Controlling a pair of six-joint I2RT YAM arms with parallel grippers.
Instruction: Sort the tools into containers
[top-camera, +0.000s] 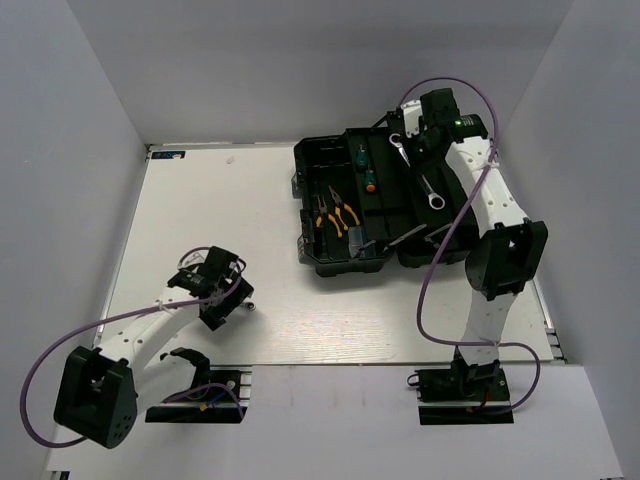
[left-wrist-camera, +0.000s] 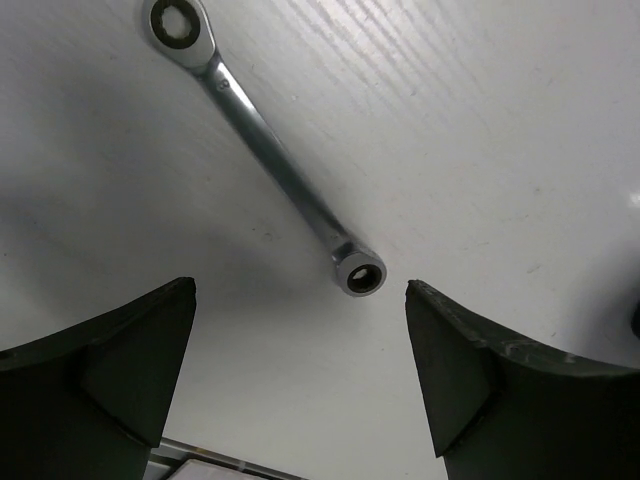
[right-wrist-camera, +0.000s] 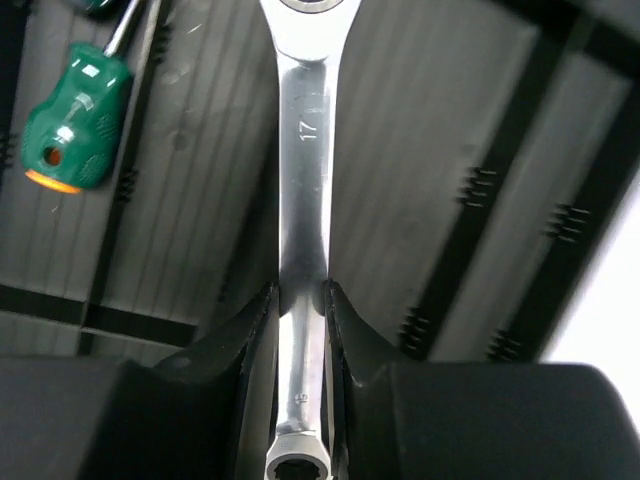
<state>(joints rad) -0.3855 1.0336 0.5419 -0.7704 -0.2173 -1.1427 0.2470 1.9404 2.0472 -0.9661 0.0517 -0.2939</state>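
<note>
The shorter silver wrench's handle beside its small ring (left-wrist-camera: 314, 212) lies just outward of my left gripper's fingers. Next, my left gripper moves outward and closes on it.
My right gripper (right-wrist-camera: 300, 292) is shut on the longer silver wrench (right-wrist-camera: 302, 150), marked 17, and holds it above the open black toolbox (top-camera: 330, 160); in the top view the wrench (top-camera: 430, 188) hangs over the box's right part. Two green-handled screwdrivers (top-camera: 369, 180) and two yellow-handled pliers (top-camera: 345, 213) lie in the box's compartments. One screwdriver (right-wrist-camera: 70, 125) shows to the left of the held wrench. My left gripper (left-wrist-camera: 298, 290) is open above the table. The shorter silver wrench (left-wrist-camera: 270, 150) lies on the table just ahead of its fingertips, untouched.
The toolbox stands at the back right of the white table (top-camera: 220, 220). White walls close in the left, back and right sides. The left arm's mount (top-camera: 195, 400) and the right arm's mount (top-camera: 465, 395) sit at the near edge.
</note>
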